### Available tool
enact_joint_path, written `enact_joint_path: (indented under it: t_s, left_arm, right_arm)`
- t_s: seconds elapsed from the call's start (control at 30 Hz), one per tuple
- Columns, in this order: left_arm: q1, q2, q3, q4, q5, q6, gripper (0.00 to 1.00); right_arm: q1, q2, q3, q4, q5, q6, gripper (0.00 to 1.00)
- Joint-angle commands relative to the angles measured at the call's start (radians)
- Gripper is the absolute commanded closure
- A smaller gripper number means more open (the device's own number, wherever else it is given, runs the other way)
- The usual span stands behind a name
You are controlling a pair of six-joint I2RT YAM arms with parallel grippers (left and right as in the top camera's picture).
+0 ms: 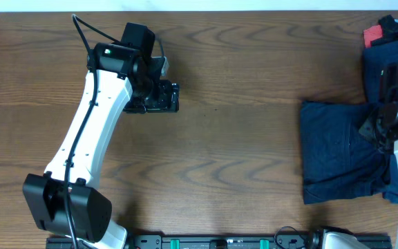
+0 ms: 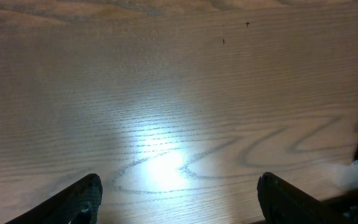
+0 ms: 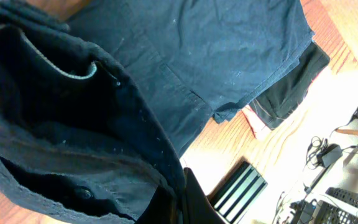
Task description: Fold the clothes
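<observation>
I will move my right gripper down with the bunched edge of navy fabric onto the spread navy fabric and open it to release the edge, because the edge is held above that fabric.
The clothes are dark navy garments at the table's right end. One (image 1: 337,153) lies flat and partly folded, and another (image 1: 391,61) lies flat and folded behind it. My right gripper (image 1: 374,129) hovers over the flat garment's right side. In the right wrist view it (image 3: 182,186) is shut on a bunched edge of navy cloth (image 3: 73,124), and more navy fabric (image 3: 216,50) is spread beyond. My left gripper (image 1: 163,97) is far off at the upper left. Its jaws (image 2: 179,199) stand wide open over bare wood with nothing between them.
A red item (image 1: 373,33) and a black cloth (image 1: 394,25) sit at the far right corner. A black rail (image 1: 220,242) runs along the table's front edge. Off the table edge, the right wrist view shows a black ribbed block (image 3: 238,186) and cables (image 3: 328,155).
</observation>
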Motion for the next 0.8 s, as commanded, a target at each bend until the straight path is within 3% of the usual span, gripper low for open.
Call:
enact_joint_path:
  t_s: [0.0, 0.23, 0.77]
  left_arm:
    - [0.004, -0.022, -0.005, -0.002, -0.009, 0.013, 0.18]
    - [0.004, -0.022, -0.005, -0.005, -0.009, 0.013, 0.18]
    - [0.004, -0.022, -0.005, -0.005, -0.009, 0.013, 0.18]
  right_arm:
    - [-0.012, 0.016, -0.017, 0.021, 0.053, 0.048, 0.99]
    - [-0.037, 0.074, -0.069, 0.145, 0.059, 0.048, 0.99]
    - [-0.104, 0.259, -0.137, 0.216, 0.003, 0.119, 0.99]
